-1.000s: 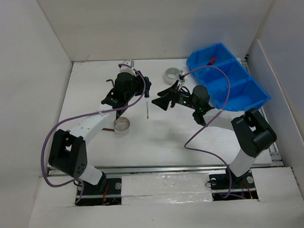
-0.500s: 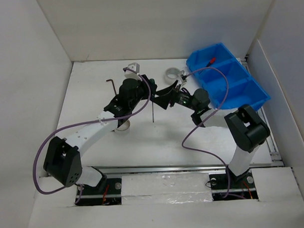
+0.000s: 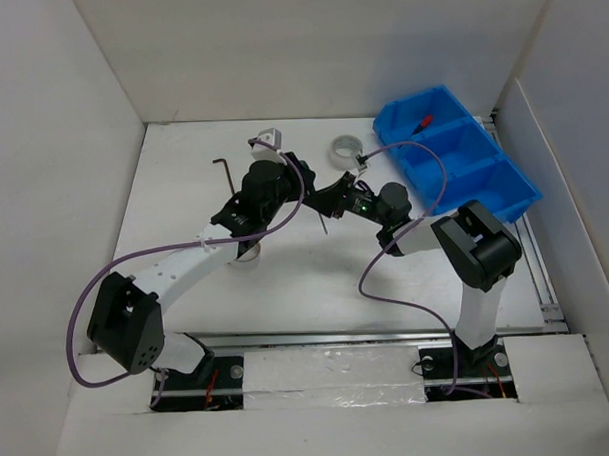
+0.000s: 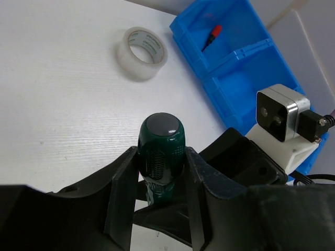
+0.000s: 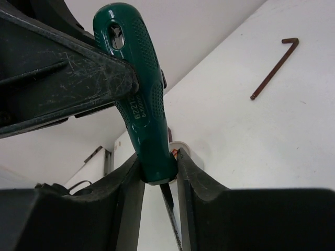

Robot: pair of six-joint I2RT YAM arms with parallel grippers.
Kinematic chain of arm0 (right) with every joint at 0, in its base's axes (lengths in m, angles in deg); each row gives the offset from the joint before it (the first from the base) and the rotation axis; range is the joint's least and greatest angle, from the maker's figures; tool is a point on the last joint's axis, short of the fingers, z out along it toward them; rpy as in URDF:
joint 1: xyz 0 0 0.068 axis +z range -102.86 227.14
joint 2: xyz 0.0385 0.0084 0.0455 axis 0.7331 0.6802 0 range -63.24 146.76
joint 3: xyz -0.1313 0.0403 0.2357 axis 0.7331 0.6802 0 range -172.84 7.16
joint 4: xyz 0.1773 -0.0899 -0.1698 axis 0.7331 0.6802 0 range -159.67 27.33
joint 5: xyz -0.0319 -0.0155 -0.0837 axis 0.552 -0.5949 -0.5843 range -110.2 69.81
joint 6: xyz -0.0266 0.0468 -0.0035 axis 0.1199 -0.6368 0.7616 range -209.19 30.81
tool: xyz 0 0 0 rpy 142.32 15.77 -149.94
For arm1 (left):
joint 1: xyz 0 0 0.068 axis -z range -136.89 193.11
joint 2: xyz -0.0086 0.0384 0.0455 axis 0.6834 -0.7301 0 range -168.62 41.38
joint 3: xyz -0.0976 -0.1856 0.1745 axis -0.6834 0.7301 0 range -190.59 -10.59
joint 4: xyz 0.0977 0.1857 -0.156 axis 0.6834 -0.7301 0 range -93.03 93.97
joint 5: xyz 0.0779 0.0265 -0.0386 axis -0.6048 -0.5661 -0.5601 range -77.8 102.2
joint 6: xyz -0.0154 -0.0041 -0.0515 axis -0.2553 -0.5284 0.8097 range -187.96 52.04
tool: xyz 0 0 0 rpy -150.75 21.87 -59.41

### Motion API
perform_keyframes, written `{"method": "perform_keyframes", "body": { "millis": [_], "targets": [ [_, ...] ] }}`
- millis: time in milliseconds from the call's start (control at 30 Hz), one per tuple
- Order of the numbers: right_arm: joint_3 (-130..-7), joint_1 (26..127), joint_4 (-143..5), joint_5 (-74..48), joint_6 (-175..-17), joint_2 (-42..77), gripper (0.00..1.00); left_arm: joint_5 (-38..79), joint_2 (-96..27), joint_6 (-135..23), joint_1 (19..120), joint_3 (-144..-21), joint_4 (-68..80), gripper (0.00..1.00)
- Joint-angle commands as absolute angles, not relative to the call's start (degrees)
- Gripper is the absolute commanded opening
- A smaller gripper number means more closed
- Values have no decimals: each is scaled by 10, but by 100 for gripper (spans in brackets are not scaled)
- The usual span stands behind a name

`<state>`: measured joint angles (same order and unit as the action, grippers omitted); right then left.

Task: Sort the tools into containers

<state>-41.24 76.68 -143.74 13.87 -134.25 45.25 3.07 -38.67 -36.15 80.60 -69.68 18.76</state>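
I need to swing my right gripper outward and release over the bin's far section [image 3: 419, 118]. That section is to the gripper's right in the top view and already holds a red-handled screwdriver.
A dark green-handled screwdriver [image 4: 161, 149] hangs above the table's middle, shaft [image 3: 322, 224] pointing down. My left gripper [image 4: 159, 172] is shut on the upper handle. My right gripper [image 5: 158, 175] is shut on the handle's lower end [image 5: 149, 157], fingers pressed on both sides, so both grippers [image 3: 301, 183] [image 3: 329, 199] meet there. The blue three-compartment bin [image 3: 483, 187] stands at the far right, with a red-handled screwdriver [image 3: 422, 123] in its far compartment. A tape roll [image 3: 347, 145] lies left of the bin. A hex key [image 3: 224, 171] lies at the far left.
A second tape roll [image 3: 243, 254] is partly hidden under the left arm. Purple cables [image 3: 386, 275] loop from both arms over the table. White walls enclose the table on the left, back and right.
The left arm carried the screwdriver to the right. The right gripper moved left to meet it and went from open to shut on the handle's lower end.
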Motion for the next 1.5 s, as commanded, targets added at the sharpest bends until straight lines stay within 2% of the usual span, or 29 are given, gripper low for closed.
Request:
{"method": "perform_keyframes", "body": {
  "millis": [0, 167, 200, 267, 300, 333, 467, 500, 600, 767, 1067, 1267, 1467],
  "targets": [
    [-413, 769, -1621, 105, -1367, 474, 0, 25, -373, -365, 810, -699, 230, 0],
    [-415, 769, -1695, 120, -1401, 511, 0, 15, -376, -375, 810, -702, 214, 1],
    [-415, 769, -1700, 120, -1403, 513, 0, 11, -376, -377, 810, -702, 212, 21],
    [-409, 769, -1722, 118, -1403, 518, 0, -1, -375, -378, 810, -704, 201, 38],
    [-409, 769, -1725, 114, -1404, 519, 0, -9, -375, -378, 810, -706, 197, 54],
    [-410, 763, -1723, 115, -1406, 518, 0, -24, -373, -378, 810, -709, 186, 58],
    [-414, 757, -1710, 114, -1403, 515, 0, -42, -370, -397, 810, -734, 152, 66],
    [-414, 757, -1710, 112, -1403, 514, 0, -45, -371, -399, 810, -752, 143, 72],
    [-421, 752, -1688, 115, -1403, 518, 0, -52, -375, -400, 810, -783, 102, 79],
    [-453, 704, -1623, 102, -1411, 499, 0, -83, -339, -395, 823, -779, 49, 86],
    [-587, 638, -1377, -71, -1431, 462, 0, -222, -245, -395, 909, -682, 5, 87],
    [-737, 610, -1191, -233, -1429, 499, 0, -237, -229, -395, 949, -623, 31, 87],
    [-834, 592, -1119, -347, -1453, 559, 0, -243, -240, -397, 949, -621, 24, 87]
  ]
}}
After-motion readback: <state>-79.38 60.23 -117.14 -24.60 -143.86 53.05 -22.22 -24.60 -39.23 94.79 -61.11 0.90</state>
